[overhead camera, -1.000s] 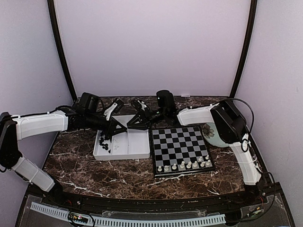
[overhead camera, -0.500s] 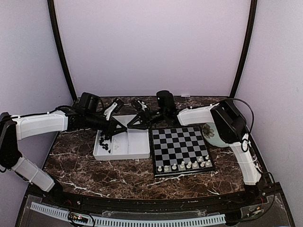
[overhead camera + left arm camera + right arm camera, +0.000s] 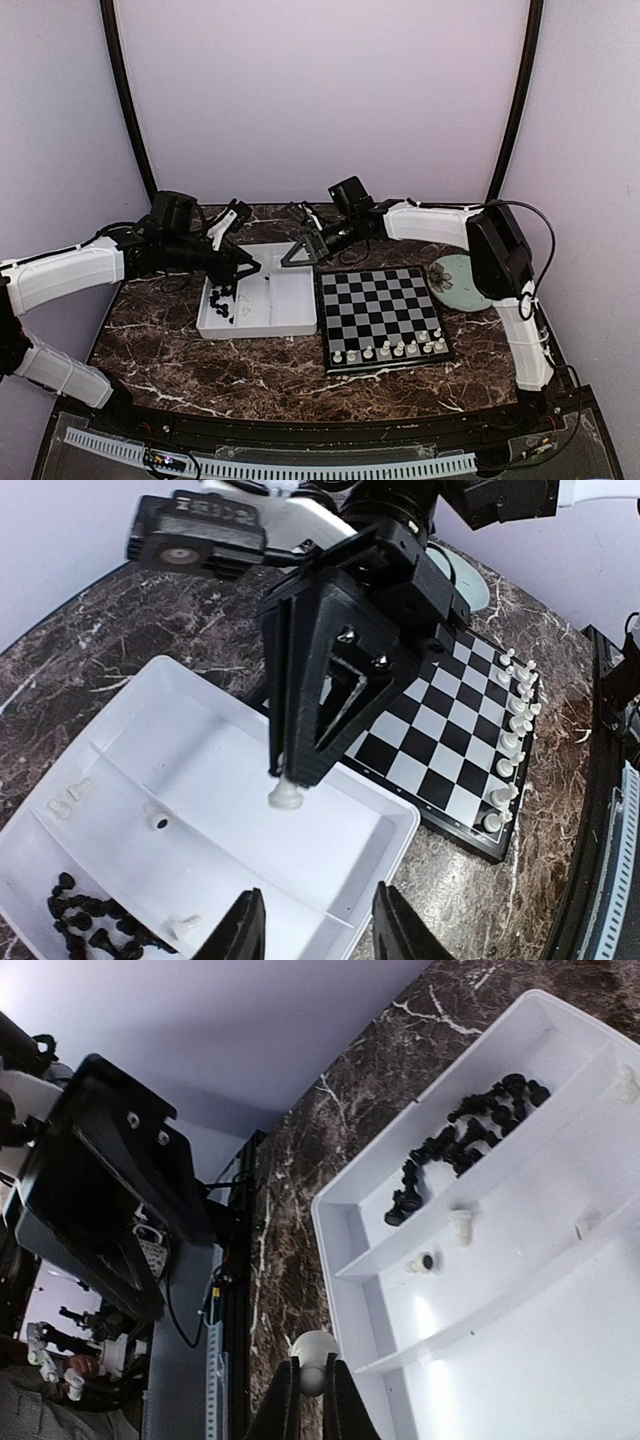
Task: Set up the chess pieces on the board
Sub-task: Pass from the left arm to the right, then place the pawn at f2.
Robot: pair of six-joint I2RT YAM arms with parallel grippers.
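Note:
The row of second-row pieces is still unfilled. I need to move my right gripper to the right in the top view and down onto the board's empty square beside those pieces.
The board [image 3: 376, 300] of black and silver checks lies at centre right, with a row of white chess pieces [image 3: 390, 349] along its near edge. My right gripper [image 3: 296, 257] hangs over the back right of the white tray [image 3: 285, 325], shut on a white piece [image 3: 313, 1352] that shows between its fingers [image 3: 300, 765]. Over the tray's left part, my left gripper [image 3: 240, 268] stands open with nothing between its fingers [image 3: 243, 932]. Several black pieces [image 3: 222, 306] are heaped in the tray's left compartment. A few loose white pieces [image 3: 62, 806] lie beside them.
A pale green round plate [image 3: 457, 281] sits right of the board under the right arm. The tray [image 3: 402, 825] nearly touches the board's [image 3: 440, 730] left rim. The dark marble table [image 3: 250, 375] runs to a curved near edge.
The right gripper has shut on a white piece and holds it above the tray; its arm is still sharply bent. The left gripper has opened and drawn back slightly to the left.

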